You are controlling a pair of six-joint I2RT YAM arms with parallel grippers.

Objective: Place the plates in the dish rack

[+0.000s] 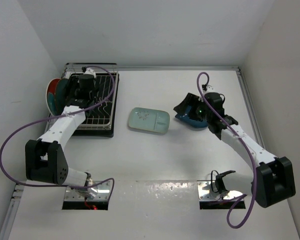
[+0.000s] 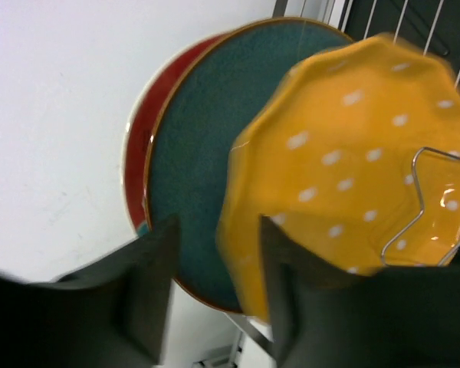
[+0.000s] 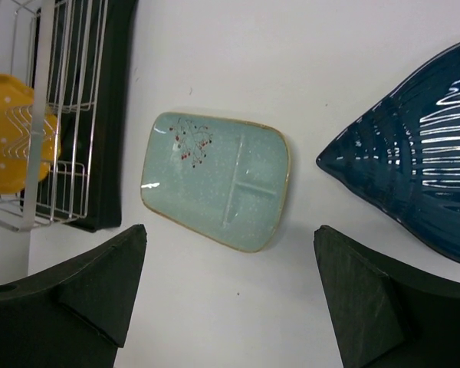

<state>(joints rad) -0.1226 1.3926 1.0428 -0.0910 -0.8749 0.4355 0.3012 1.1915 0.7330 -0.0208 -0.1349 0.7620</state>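
Observation:
My right gripper goes down and to the left in the top view next, across onto the unracked divided plate's edge nearest the leaf plate.
The black wire dish rack (image 1: 97,107) stands at the back left. In it, on edge, are a red-and-teal plate (image 2: 135,149), a dark teal plate (image 2: 195,146) and a yellow dotted plate (image 2: 353,161). My left gripper (image 2: 218,226) is open over the rack; the yellow plate's rim lies between its fingers, with a gap to the left finger (image 2: 157,284). A pale blue divided plate (image 1: 149,120) lies flat mid-table. The dark blue leaf plate (image 1: 186,114) lies right of it. My right gripper (image 3: 230,291) hangs open and holds nothing, above bare table between those two plates.
White walls close in at the left, back and right. The rack's wire side and dark tray (image 3: 69,115) show at the left of the right wrist view. A purple cable (image 1: 10,145) loops off the left arm and another (image 1: 240,210) off the right arm.

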